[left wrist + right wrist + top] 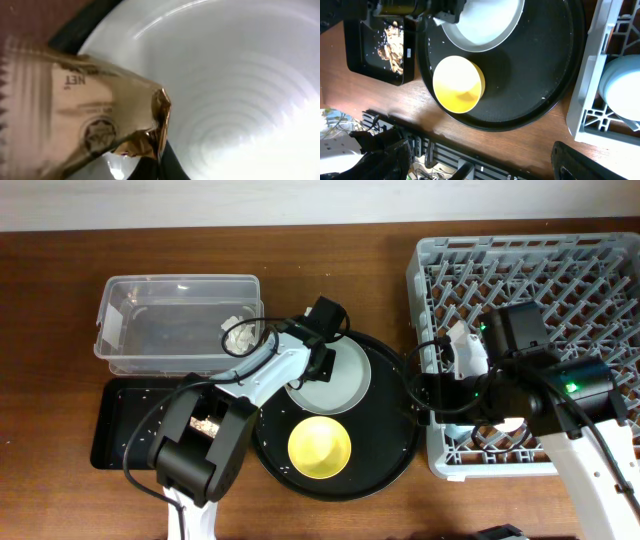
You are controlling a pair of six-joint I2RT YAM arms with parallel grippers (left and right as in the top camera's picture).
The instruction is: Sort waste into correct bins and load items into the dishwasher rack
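The right gripper moves from the rack's edge over the round black tray and down onto the yellow bowl's rack-side rim next, since that side's clear.
My left gripper (312, 360) hangs over the upper left edge of the pale grey-green plate (335, 380) on the round black tray. In the left wrist view it (159, 162) is shut on a corner of the crinkled gold foil wrapper (75, 110), held just above the plate (240, 75). The yellow bowl (320, 447) sits in front of the plate. My right gripper (432, 395) is wide open and empty (480, 165) at the left edge of the grey dishwasher rack (540, 280). White paper bits (238, 335) lie in the clear tub (150, 320). Food scraps (392, 45) lie in the black rectangular tray (120, 430).
The round black tray (395, 440) fills the middle, between the bins and the rack. A pale blue round item (622, 92) sits in the rack's near left cell. The pink cup is out of view. The table's front edge (470, 145) runs below the right gripper.
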